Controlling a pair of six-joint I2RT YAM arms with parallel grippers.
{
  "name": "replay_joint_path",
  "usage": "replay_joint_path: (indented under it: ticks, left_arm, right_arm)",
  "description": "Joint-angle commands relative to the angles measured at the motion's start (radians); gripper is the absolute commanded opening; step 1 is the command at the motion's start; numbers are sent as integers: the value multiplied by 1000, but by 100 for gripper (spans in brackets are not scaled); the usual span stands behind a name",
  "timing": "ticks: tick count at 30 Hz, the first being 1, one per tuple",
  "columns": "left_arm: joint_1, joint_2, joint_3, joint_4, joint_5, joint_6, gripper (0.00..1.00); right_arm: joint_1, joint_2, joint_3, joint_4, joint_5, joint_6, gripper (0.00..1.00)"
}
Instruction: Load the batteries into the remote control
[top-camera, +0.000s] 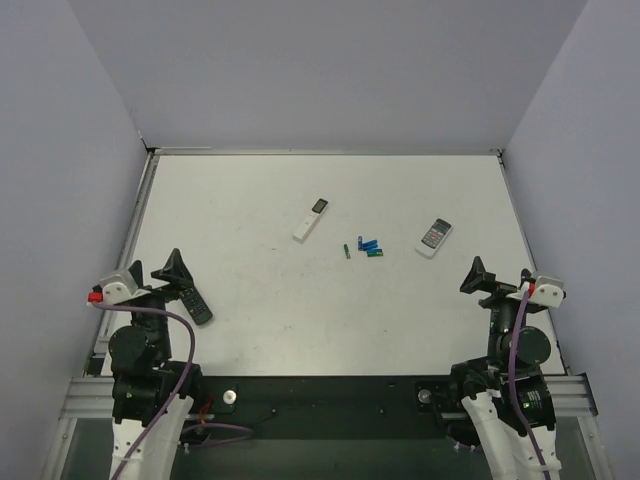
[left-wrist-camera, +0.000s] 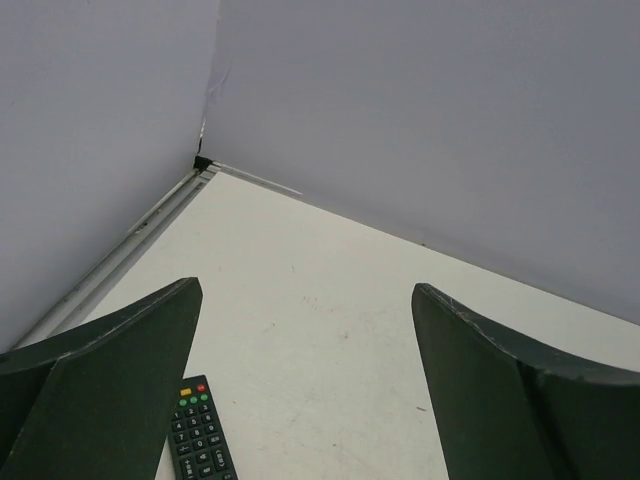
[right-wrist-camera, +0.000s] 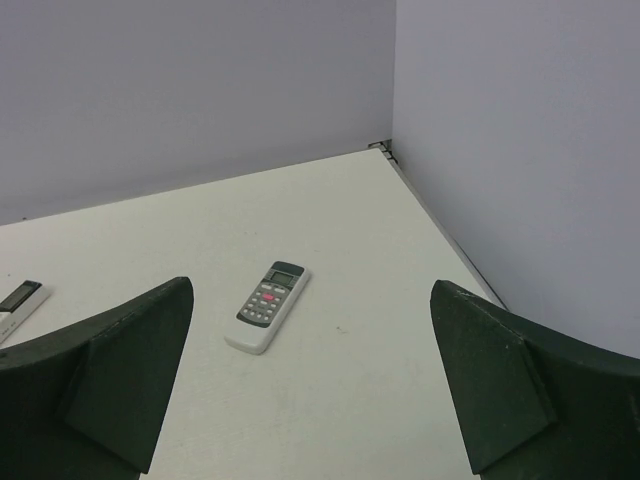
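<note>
The black remote control (top-camera: 196, 305) lies flat below, so my left gripper needs to tilt downward first and then lower over it, to get its fingers on both sides of the number keys.
The long black remote control (top-camera: 196, 305) lies at the near left of the table, its far end by my left gripper (top-camera: 156, 270). In the left wrist view its top end with coloured buttons (left-wrist-camera: 202, 435) shows just inside the left finger. That gripper (left-wrist-camera: 306, 290) is open and holds nothing. Two slim green batteries (top-camera: 348, 251) lie mid-table, in a small cluster with blue cells (top-camera: 368, 244). My right gripper (top-camera: 500, 280) hovers at the near right, open and empty (right-wrist-camera: 311, 284).
A slim white stick remote (top-camera: 311, 219) lies left of the cluster; its dark end shows at the right wrist view's left edge (right-wrist-camera: 18, 300). A short white remote with a grey keypad (top-camera: 434, 237) (right-wrist-camera: 267, 305) lies ahead of the right gripper. Grey walls enclose the table.
</note>
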Motion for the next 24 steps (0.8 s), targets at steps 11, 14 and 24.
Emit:
replay_joint_path:
  ticks: [11,14,24]
  left_arm:
    - [3,269,120,-137,-22,-163,97]
    - [5,349,149,-200,-39,-200,97]
    - [14,914,359,-558,-115,-341,97]
  right_arm:
    - [68,-93,10,20,13,34,100]
    - [87,-98,10,19,20,33,100]
    - [144,-134,2,25,10,28,100]
